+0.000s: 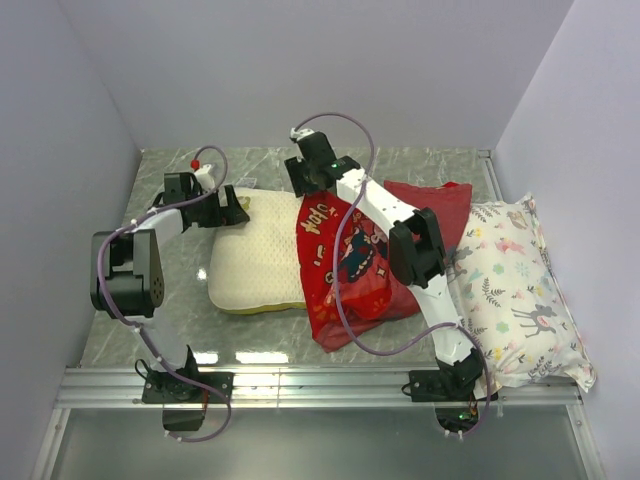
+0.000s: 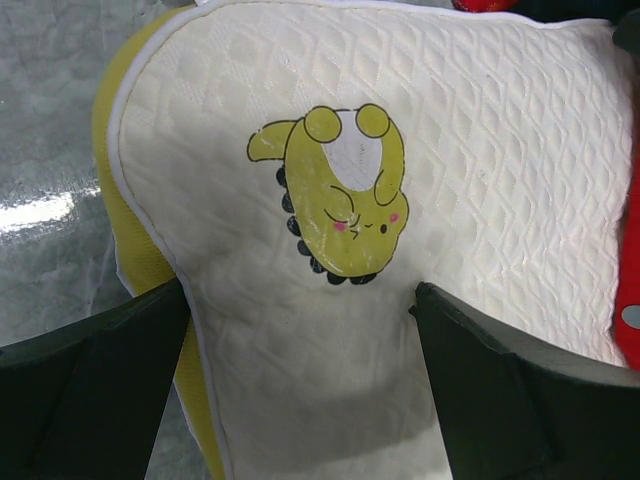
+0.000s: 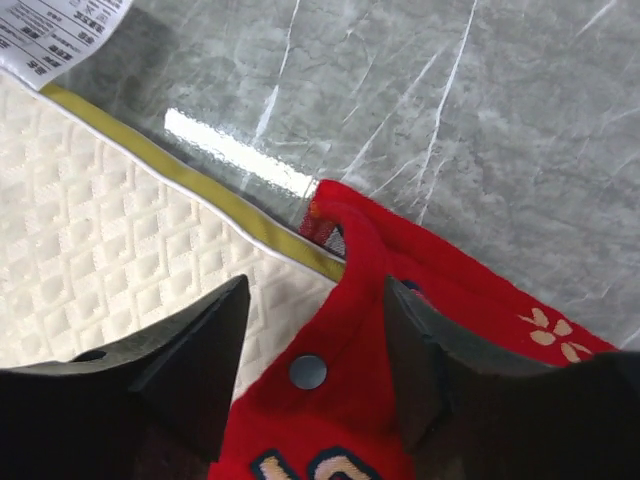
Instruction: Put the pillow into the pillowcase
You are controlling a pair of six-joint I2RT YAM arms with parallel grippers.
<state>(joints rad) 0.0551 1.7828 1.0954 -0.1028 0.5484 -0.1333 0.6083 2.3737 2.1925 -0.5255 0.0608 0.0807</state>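
Note:
Next, my right gripper lowers onto the red hem [image 1: 306, 203] [image 3: 342, 302] beside the snap button and closes, as that hem lies below it between its open fingers.
The white quilted pillow [image 1: 255, 255] with a yellow edge strip lies mid-table. Its right part is inside the red pillowcase [image 1: 345, 270], printed face up. My left gripper [image 1: 226, 208] is at the pillow's far left corner. In the left wrist view it is open [image 2: 300, 335], its fingers wide apart over the pillow [image 2: 400, 120], which has a yellow cartoon print. My right gripper [image 1: 306, 176] is at the far edge of the case's mouth. In the right wrist view it is open [image 3: 315, 335] astride the red hem [image 3: 350, 330] with its snap button, beside the pillow's yellow strip [image 3: 200, 185].
A white floral animal-print pillow [image 1: 515, 290] lies at the right, against the wall and next to the right arm. A paper label [image 3: 60, 30] hangs at the pillow's far edge. Bare marble table [image 1: 420, 165] shows behind the case; walls close in on three sides.

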